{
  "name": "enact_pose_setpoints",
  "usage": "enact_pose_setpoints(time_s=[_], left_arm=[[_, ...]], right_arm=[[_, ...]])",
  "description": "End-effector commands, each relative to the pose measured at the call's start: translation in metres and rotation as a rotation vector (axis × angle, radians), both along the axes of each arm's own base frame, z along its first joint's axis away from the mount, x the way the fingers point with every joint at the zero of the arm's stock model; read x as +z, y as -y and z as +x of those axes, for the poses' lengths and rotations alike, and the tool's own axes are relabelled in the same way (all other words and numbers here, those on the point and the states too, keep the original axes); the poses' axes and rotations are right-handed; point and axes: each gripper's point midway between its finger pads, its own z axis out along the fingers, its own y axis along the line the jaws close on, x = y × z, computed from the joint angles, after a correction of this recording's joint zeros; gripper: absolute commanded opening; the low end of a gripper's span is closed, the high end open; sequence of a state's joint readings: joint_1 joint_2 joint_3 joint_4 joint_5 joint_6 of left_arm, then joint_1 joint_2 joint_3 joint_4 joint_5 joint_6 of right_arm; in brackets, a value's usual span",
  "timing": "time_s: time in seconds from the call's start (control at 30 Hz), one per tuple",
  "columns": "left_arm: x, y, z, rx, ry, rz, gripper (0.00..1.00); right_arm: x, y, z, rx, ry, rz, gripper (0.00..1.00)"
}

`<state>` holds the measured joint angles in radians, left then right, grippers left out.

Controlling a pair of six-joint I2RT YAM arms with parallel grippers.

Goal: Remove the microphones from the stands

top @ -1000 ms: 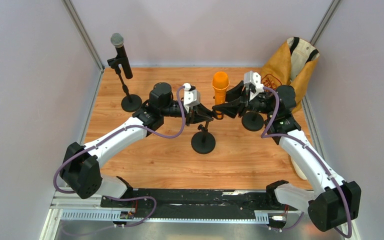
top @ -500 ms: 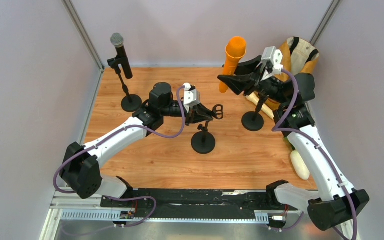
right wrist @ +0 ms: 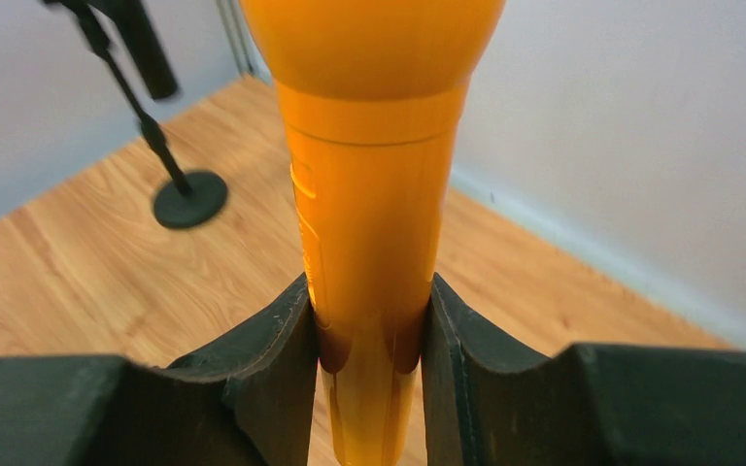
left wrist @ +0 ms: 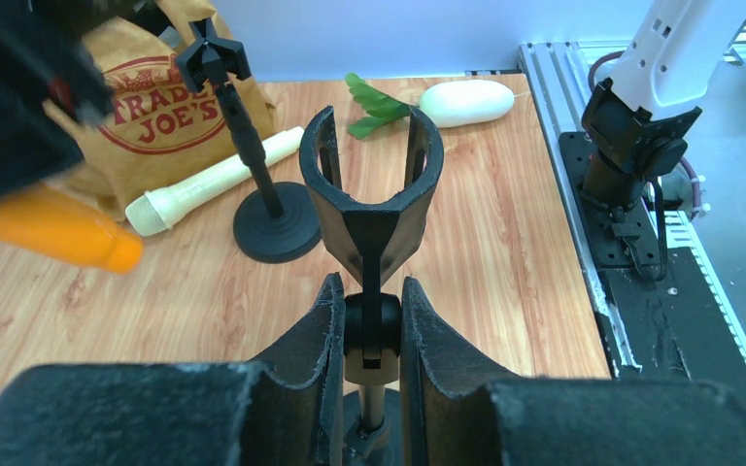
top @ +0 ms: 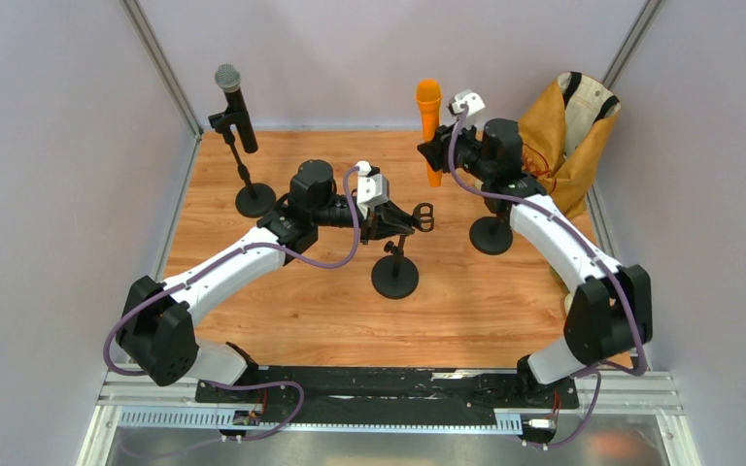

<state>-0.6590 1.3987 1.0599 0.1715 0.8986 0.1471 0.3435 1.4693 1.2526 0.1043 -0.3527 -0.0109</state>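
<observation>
My right gripper lowers and tilts downward next, lays the orange microphone (top: 429, 126) on the wood behind the middle stand and opens, since the wood there is bare.
My right gripper (top: 437, 152) is shut on the orange microphone (top: 429, 126) and holds it tilted far over in the air at the back of the table, head toward the back wall, clear of every stand. In the right wrist view the microphone (right wrist: 374, 194) stands between the pads (right wrist: 277, 345). My left gripper (top: 400, 219) is shut on the joint below the clip of the middle black stand (top: 394, 275). In the left wrist view the black U-shaped clip (left wrist: 371, 189) is empty, and the gripper (left wrist: 369, 335) clamps the knuckle just under it.
A black microphone on its stand (top: 237, 121) is at the back left. Another black stand (top: 491, 233) is at right. A brown Trader Joe's bag (top: 568, 131) fills the back right corner. A cream cylinder (left wrist: 214, 180) and a white vegetable (left wrist: 466, 100) lie on the wood.
My right gripper pulled the orange microphone up out of the middle stand's clip, swung it up and back, then lowered it a little toward the back wall. The left gripper stayed on the stand.
</observation>
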Motion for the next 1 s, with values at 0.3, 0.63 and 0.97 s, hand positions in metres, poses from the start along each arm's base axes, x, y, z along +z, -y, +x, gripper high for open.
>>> enact_pose_setpoints(time_s=[0.3,0.63,0.97], left_arm=[[-0.033,-0.006,-0.002,0.016,-0.075,0.102,0.00],[-0.033,-0.006,-0.002,0.014,-0.076,0.102,0.00],[-0.035,-0.006,-0.002,0.010,-0.080,0.107,0.00]], right_arm=[[-0.083,0.019,0.052,-0.175,-0.144,-0.153,0.00],[-0.146,0.016,0.077,-0.196,-0.271,-0.243,0.00],[-0.208,0.033,0.088,-0.263,-0.394,-0.399,0.01]])
